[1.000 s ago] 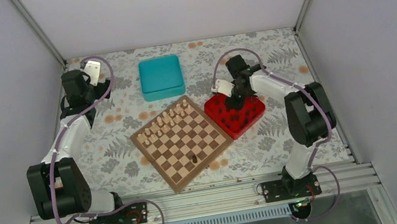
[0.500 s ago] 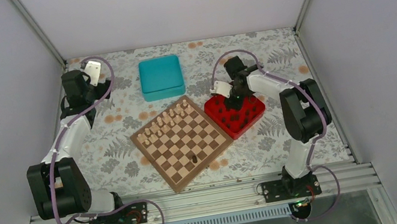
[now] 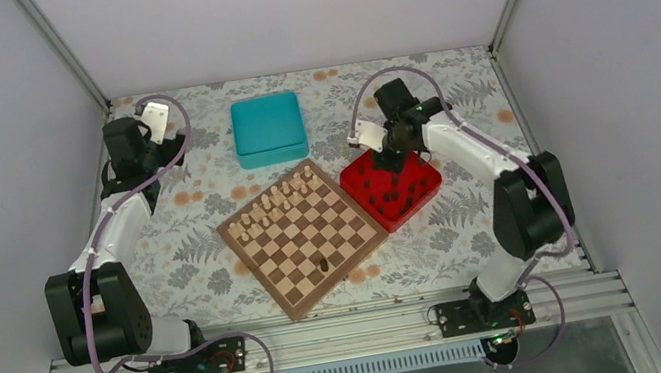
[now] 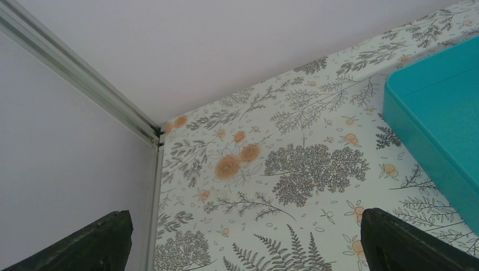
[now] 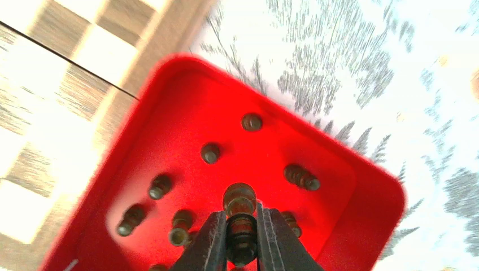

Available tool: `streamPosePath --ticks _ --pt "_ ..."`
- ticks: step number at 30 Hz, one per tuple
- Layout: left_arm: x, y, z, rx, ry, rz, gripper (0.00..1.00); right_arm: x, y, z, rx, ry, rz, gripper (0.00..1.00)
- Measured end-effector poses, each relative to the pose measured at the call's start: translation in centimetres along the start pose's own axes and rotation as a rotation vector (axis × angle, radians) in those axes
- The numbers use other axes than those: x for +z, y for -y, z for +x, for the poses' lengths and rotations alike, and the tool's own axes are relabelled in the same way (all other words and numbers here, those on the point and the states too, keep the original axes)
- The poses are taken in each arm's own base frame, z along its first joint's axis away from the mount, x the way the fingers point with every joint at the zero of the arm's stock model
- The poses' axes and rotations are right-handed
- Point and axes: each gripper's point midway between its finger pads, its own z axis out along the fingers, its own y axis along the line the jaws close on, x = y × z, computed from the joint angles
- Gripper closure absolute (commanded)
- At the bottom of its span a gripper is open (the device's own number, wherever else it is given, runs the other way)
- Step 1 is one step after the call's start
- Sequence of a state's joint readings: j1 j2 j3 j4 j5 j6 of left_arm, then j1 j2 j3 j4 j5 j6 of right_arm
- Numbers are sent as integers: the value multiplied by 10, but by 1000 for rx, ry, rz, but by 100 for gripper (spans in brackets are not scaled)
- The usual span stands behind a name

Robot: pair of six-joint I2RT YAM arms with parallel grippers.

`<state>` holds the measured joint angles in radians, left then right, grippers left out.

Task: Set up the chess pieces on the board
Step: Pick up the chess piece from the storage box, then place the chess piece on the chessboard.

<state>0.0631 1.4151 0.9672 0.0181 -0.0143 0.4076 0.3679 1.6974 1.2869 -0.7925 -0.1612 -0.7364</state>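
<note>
The board's tray-side square (image 3: 335,255) beside the lone dark piece is empty, so I will move my right gripper back and to the left in the top view, and down to release there.
The board (image 3: 264,268) lies mid-table with one dark chess piece (image 3: 322,267) standing near its front side. Several more dark chess pieces (image 5: 210,152) are scattered in the red tray (image 3: 421,194), whose floor (image 5: 181,107) fills the right wrist view. Over that tray, my right gripper (image 5: 241,217) is shut on a dark chess piece (image 5: 240,199), gripped between both fingers and hanging above the tray floor. From above, this gripper (image 3: 390,158) sits over the tray's back part. My left gripper (image 4: 245,237) stands open and holds nothing, at the back left corner of the table.
Pale beige pieces (image 3: 278,200) fill the board's far rows. A teal box (image 3: 268,128) stands behind the board, and its edge (image 4: 440,124) is close to my left gripper's right side. The enclosure walls meet just beyond the left gripper. The board's corner (image 5: 68,73) lies left of the tray.
My right gripper has closed on a dark piece in the red tray, and the right arm has moved up. The left arm has not moved.
</note>
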Motion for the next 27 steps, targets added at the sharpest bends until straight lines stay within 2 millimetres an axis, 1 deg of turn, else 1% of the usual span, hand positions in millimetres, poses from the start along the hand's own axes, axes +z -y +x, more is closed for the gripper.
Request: streamPosePath --ticks 2,4,5,7,8,10,11,14,19,21,27 --pt "0 0 0 0 0 0 0 -20 -6 -15 -33 37 26 96" --pt "0 0 0 0 0 0 0 -38 -21 -32 -82 72 40 96" --pt "0 0 0 0 0 0 0 -44 -33 -41 -113 89 37 96" --pt "0 0 0 0 0 0 0 -51 -62 -56 -175 111 10 96" --pt "0 0 0 0 0 0 0 -51 -79 -63 -210 118 -10 96" --pt "0 0 0 0 0 0 0 -47 -106 -70 -259 119 -47 96" --pt "0 0 0 0 0 0 0 -43 -120 -70 -283 112 -69 96" --pt "0 0 0 0 0 0 0 -29 -150 -61 -319 73 -127 96" --pt "-2 -1 -2 0 5 -2 0 -7 -178 -44 -341 3 -195 96" --pt "-2 -1 -2 0 7 -3 0 -2 -188 -39 -348 -12 -218 96" --pt "-3 -1 -3 -1 8 -3 0 -1 -223 -39 -395 -3 -288 96"
